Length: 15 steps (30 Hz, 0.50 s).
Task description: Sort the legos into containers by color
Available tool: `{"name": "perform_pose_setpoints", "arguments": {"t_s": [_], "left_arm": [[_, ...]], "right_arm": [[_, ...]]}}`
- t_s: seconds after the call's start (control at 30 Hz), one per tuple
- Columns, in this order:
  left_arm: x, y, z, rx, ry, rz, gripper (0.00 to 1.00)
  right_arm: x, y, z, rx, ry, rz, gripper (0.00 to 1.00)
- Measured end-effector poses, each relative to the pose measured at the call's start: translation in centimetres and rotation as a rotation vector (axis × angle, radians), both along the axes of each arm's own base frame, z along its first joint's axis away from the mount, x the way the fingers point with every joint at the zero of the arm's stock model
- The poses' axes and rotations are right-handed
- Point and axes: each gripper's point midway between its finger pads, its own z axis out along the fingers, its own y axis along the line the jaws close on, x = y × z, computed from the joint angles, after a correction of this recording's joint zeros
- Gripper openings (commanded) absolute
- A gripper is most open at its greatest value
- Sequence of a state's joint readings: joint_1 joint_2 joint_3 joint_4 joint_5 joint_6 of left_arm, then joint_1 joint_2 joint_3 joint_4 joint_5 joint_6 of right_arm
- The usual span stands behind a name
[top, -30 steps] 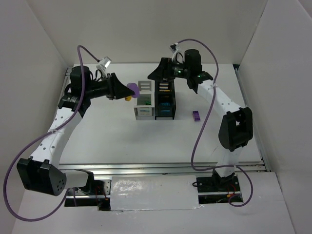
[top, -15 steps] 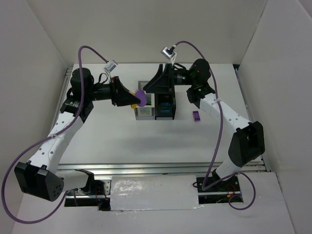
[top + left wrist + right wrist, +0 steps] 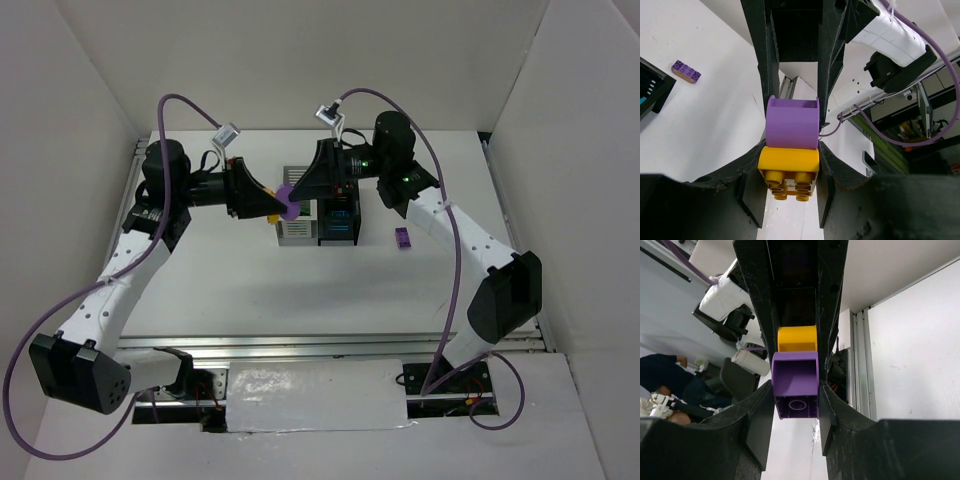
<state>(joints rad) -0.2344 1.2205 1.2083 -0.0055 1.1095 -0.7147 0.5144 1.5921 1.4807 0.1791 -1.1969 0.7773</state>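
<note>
The robot's right gripper next needs to pull away, then go outward and down to release over the far white bin, which is outward below it, because purple is joined to yellow.
A purple lego and a yellow lego are stuck together and held in the air between both arms, over the white containers. My left gripper is shut on the yellow lego. From the opposite side my right gripper is shut on the purple lego, with the yellow lego behind it. In the top view the pair shows where the left gripper and right gripper meet.
The containers are two white bins on the left and two black bins on the right; a black bin holds cyan legos. A purple lego stuck on a yellow one lies on the table right of the bins, also seen in the left wrist view.
My right gripper swung left from above the bins to the purple lego and shut on it. My left gripper carried the joined pair rightward, then held still.
</note>
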Motion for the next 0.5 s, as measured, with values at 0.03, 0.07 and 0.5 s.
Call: {"name": "perform_pose_setpoints", "arguments": {"t_s": [0.03, 0.07, 0.5], "left_arm": [[0.0, 0.0, 0.0, -0.002, -0.001, -0.001, 0.0], [0.0, 0.0, 0.0, -0.002, 0.002, -0.001, 0.0], [0.7, -1.2, -0.7, 0.001, 0.023, -0.006, 0.0]], "right_arm": [[0.0, 0.0, 0.0, -0.001, 0.002, 0.0, 0.0], [0.0, 0.0, -0.1, -0.001, 0.004, 0.003, 0.0], [0.9, -2.4, -1.1, 0.042, 0.028, 0.033, 0.0]]}}
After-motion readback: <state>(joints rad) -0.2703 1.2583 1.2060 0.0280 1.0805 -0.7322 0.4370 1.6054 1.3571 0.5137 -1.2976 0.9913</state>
